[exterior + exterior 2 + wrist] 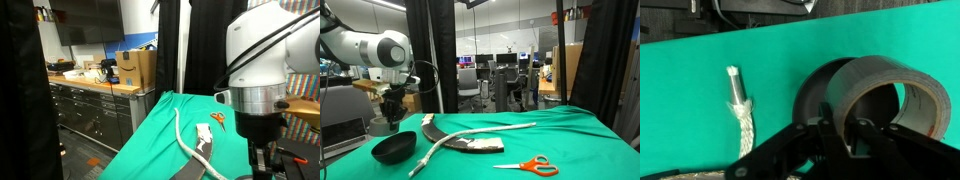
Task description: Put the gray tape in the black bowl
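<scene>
The gray tape reaches past the rim of the black bowl, so my gripper will shift sideways over the black bowl's middle next.
In the wrist view my gripper (836, 128) is shut on the wall of the gray tape (902, 88), one finger inside the roll's hole and one outside. The roll is held roughly flat, its hole facing up. The black bowl (812, 98) shows as a dark round shape behind and below the tape on the green cloth. In an exterior view the gripper (390, 112) hangs above the black bowl (394, 148) at the cloth's near corner, with the tape (382, 125) under it. In an exterior view the gripper (262, 158) is at the lower right; the bowl is hidden there.
A white rope (741, 105) lies beside the bowl and runs across the green cloth (570, 135). A long white-and-black flat tool (470, 143) and orange scissors (530, 165) lie on the cloth. Cabinets with a cardboard box (135, 68) stand beyond the table.
</scene>
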You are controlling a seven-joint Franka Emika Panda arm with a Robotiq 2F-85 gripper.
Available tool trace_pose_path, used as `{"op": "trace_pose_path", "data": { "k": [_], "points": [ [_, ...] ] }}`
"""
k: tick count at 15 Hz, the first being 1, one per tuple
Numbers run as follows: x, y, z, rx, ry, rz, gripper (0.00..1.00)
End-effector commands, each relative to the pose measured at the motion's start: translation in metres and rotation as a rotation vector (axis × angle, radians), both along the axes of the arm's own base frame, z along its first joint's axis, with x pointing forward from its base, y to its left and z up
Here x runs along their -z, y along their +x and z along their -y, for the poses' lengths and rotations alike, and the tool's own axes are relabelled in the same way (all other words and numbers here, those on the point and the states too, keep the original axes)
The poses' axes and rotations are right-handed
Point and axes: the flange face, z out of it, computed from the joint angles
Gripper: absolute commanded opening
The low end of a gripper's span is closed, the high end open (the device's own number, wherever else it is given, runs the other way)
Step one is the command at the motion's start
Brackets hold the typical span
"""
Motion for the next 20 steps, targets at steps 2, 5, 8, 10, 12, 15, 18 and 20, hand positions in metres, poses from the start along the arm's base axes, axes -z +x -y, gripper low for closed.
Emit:
{"op": "trace_pose_path", "data": {
  "k": [2, 5, 8, 10, 12, 15, 18, 20],
  "points": [
    [-0.020, 0.012, -0.016, 0.047, 0.006, 0.061, 0.11],
    [-0.023, 0.017, -0.023, 0.059, 0.010, 0.075, 0.11],
    [-0.024, 0.019, -0.026, 0.074, 0.014, 0.083, 0.11],
    [-0.025, 0.020, -0.027, 0.081, 0.016, 0.082, 0.09],
    [-0.024, 0.021, -0.026, 0.095, 0.011, 0.076, 0.39],
    [-0.017, 0.018, -0.018, 0.083, 0.009, 0.048, 0.31],
    [-0.018, 0.019, -0.020, 0.089, 0.010, 0.048, 0.48],
    [-0.018, 0.019, -0.020, 0.090, 0.010, 0.048, 0.47]
  ]
}}
